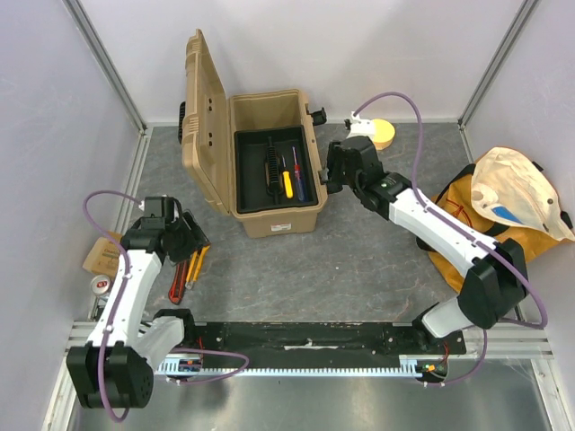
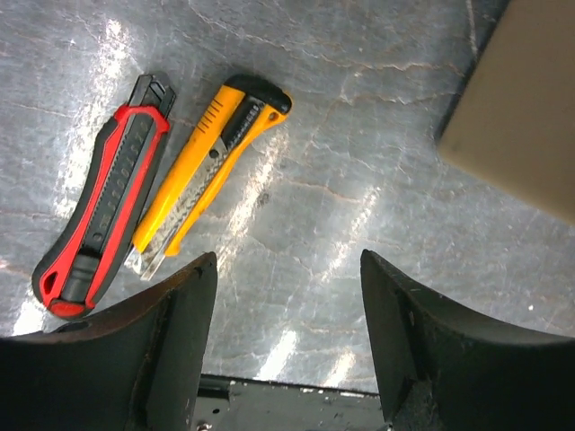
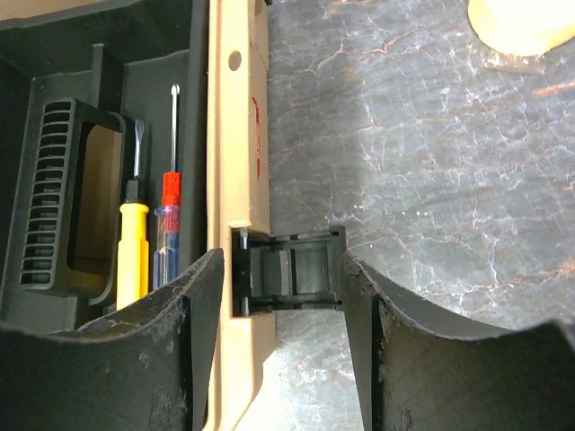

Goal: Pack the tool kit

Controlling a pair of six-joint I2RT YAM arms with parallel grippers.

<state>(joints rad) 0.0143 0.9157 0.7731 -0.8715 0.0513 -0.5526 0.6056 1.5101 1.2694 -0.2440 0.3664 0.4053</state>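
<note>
The yellow utility knife [image 1: 201, 258] [image 2: 211, 157] is below my left gripper and to its left in the wrist view. I will lower my open fingers that way, one on each side of the knife's handle.
The tan toolbox [image 1: 274, 215] stands open at mid-table, its lid [image 1: 202, 117] swung up to the left. Its black inner tray [image 1: 256, 171] holds a yellow-handled screwdriver [image 3: 132, 251] and a red-and-blue one [image 3: 168, 229]. My right gripper [image 3: 280, 256] is open and straddles the box's right wall [image 3: 235, 135] and its black latch [image 3: 292, 269]. My left gripper [image 2: 287, 260] is open and empty above the bare table. A red-and-black utility knife [image 2: 103, 215] and a yellow utility knife [image 2: 211, 157] lie side by side just left of it.
An orange-yellow fabric bag [image 1: 503, 211] lies at the right, close to the right arm. A round yellow object [image 1: 384, 133] sits behind the right gripper. A brown card [image 1: 101, 254] and a small white disc [image 1: 101, 285] lie at the left edge. The black base rail [image 1: 305, 337] runs along the front.
</note>
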